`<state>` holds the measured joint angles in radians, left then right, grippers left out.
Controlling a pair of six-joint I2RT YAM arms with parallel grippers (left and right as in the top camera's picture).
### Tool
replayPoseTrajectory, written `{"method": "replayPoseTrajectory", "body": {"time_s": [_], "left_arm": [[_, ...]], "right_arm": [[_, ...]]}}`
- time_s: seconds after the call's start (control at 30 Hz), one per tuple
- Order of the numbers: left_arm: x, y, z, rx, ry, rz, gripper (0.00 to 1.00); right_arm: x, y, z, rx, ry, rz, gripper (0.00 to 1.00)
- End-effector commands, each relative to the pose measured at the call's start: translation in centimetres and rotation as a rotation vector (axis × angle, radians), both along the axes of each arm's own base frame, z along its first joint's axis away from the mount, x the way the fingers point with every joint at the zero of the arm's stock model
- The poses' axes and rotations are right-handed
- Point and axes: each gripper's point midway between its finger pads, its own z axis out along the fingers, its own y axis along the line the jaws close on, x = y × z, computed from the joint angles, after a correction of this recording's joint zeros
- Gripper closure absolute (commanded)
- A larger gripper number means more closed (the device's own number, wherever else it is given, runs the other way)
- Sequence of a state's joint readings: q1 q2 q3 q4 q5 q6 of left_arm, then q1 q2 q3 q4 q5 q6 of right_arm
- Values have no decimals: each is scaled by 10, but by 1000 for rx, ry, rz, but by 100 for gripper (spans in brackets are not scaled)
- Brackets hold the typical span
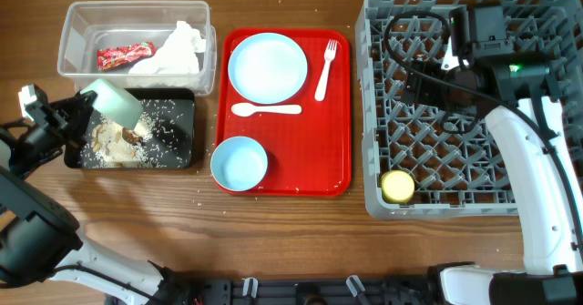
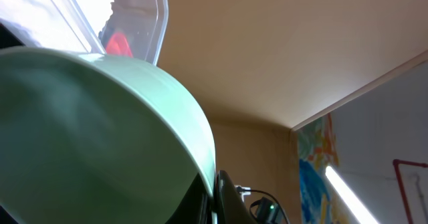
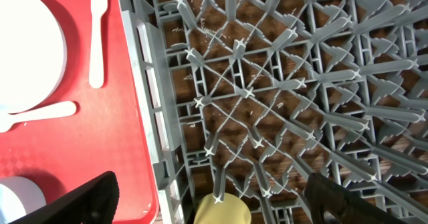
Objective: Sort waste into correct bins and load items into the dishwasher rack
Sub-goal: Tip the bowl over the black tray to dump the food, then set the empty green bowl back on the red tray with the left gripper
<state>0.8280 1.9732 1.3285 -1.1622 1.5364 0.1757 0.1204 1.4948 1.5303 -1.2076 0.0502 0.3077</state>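
The red tray's bare patch [image 1: 299, 143] lies to the left gripper's right in the overhead view, so the left gripper will next swing across and down to release the bowl there.
My left gripper [image 1: 91, 105] is shut on the rim of a pale blue-green bowl [image 1: 115, 101], tipped over the black tray [image 1: 182, 132], where rice scraps with brown bits [image 1: 114, 143] lie. The bowl [image 2: 100, 137] fills the lower left of the left wrist view. The clear tub [image 1: 73, 23] holds the red wrapper [image 1: 123, 55] and white napkin [image 1: 173, 55]. The blue plate [image 1: 267, 66], white fork [image 1: 325, 68], white spoon [image 1: 264, 109] and second bowl [image 1: 240, 162] sit on the red tray [image 1: 319, 150]. My right gripper [image 1: 428, 77] is open above the grey rack [image 1: 383, 114], where the yellow cup [image 1: 397, 187] stands.
Rice grains are scattered on the wooden table around the black tray. The right wrist view shows the rack's grid [image 3: 267, 83], the red tray's edge [image 3: 120, 117], the fork [image 3: 97, 37] and the yellow cup [image 3: 221, 210].
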Motion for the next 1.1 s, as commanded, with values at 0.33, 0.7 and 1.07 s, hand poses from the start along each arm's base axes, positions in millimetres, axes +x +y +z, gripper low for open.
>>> {"method": "replayPoseTrajectory", "body": {"time_s": [0.33, 0.7, 1.07], "left_arm": [[14, -279, -29, 820, 44, -700, 96], [-49, -418, -117, 1477, -49, -923, 96], [5, -350, -19, 1240, 109, -648, 28]], "right_arm": [[7, -2, 7, -4, -35, 11, 9], [8, -2, 5, -6, -30, 12, 9], [31, 68, 26, 220, -175, 272, 10]]}}
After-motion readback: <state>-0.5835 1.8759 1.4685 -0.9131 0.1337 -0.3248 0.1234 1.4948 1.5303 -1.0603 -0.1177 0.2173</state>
